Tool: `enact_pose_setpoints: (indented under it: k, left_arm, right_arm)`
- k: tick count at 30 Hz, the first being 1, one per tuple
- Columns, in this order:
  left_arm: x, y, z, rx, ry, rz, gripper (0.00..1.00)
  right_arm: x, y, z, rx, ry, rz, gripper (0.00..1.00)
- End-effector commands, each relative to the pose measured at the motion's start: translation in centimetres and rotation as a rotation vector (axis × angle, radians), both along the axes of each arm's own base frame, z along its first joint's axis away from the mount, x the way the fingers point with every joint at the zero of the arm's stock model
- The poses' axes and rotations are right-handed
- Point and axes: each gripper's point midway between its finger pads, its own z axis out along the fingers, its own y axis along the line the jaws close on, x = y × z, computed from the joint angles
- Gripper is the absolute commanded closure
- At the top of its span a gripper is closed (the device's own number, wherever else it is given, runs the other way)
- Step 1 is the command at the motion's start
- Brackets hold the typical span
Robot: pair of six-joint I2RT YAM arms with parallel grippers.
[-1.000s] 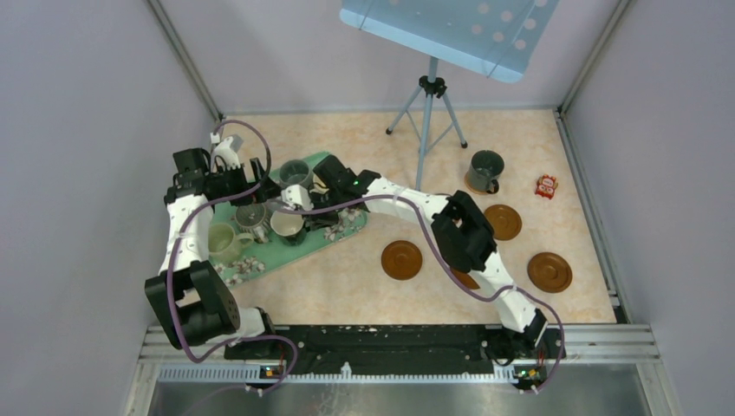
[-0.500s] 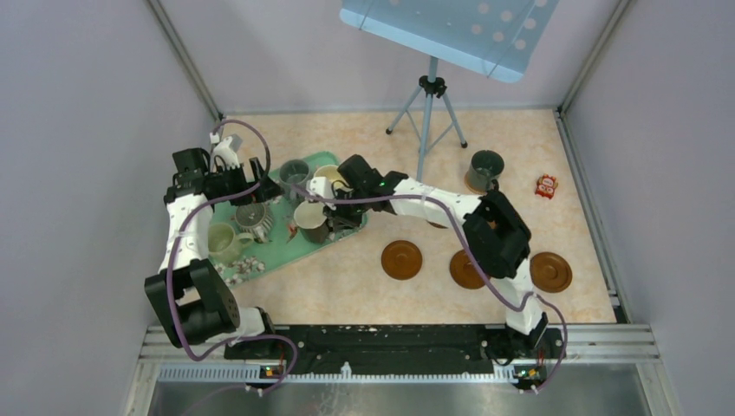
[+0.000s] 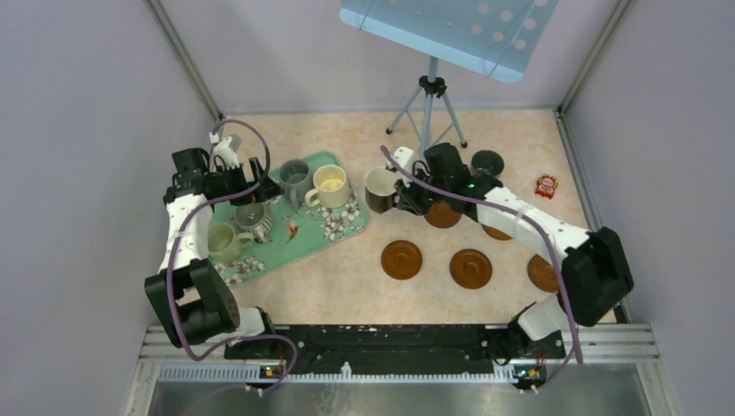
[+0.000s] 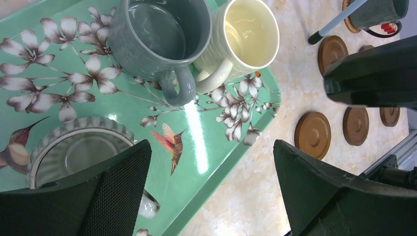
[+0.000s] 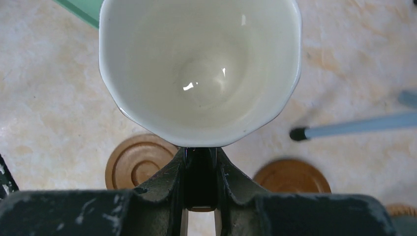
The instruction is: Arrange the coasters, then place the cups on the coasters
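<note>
My right gripper will move across and down next to release the dark cup with a cream inside, because the coaster by the tripod (image 3: 443,217) (image 5: 292,178) is below, to the right in the top view.
My right gripper (image 3: 405,198) (image 5: 200,163) is shut on the dark handle of a dark cup with a cream inside (image 3: 380,188) (image 5: 199,69). It holds that cup above the table just right of the green floral tray (image 3: 334,232), near a coaster (image 3: 443,216) (image 5: 135,162). Two more coasters (image 3: 401,259) (image 3: 471,268) lie in front. A dark green cup (image 3: 487,163) stands at the back right. On the tray are a grey-blue cup (image 4: 160,34), a cream cup (image 4: 248,34), a ribbed grey cup (image 4: 74,147) and a pale green cup (image 3: 222,240). My left gripper (image 3: 263,189) (image 4: 211,191) hangs open over the tray.
A tripod (image 3: 427,113) stands at the back with a leg (image 5: 354,128) close to the held cup. A small red packet (image 3: 545,185) lies at the far right. Other coasters (image 3: 496,230) (image 3: 542,274) are partly hidden under my right arm. Walls enclose the table on three sides.
My right gripper has carried the dark cup off the tray and to the right, to beside the back coasters. The left arm has not moved.
</note>
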Motion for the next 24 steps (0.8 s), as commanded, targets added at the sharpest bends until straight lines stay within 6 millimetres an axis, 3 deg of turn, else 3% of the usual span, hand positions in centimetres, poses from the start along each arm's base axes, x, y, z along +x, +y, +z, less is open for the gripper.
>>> enact_pose_setpoints:
  k: [1,8,13,17,24]
  left_arm:
    - [0.5,0.1,1.6,-0.004,-0.067,-0.008,0.01]
    - [0.5,0.1,1.6,-0.009,-0.072,-0.008,0.01]
    - [0.4,0.1,1.7,-0.003,-0.079,-0.006,0.01]
    - [0.3,0.1,1.9,-0.001,-0.087,-0.006,0.01]
    - [0.2,0.2,1.9,0.009,-0.087,-0.001,0.01]
  right_arm:
    - [0.8,-3.7,4.0,0.116,-0.09,-0.169,1.0]
    - [1.1,-11.1,2.4,0.092,-0.082,-0.415,1.0]
    - [1.7,-14.5,0.6,0.053,-0.081,-0.568,1.0]
    - [2.4,-15.6,-0.2,0.049,-0.086,-0.642,1.0]
    - [3.1,-15.5,-1.0,0.069,-0.072,-0.681,1.0]
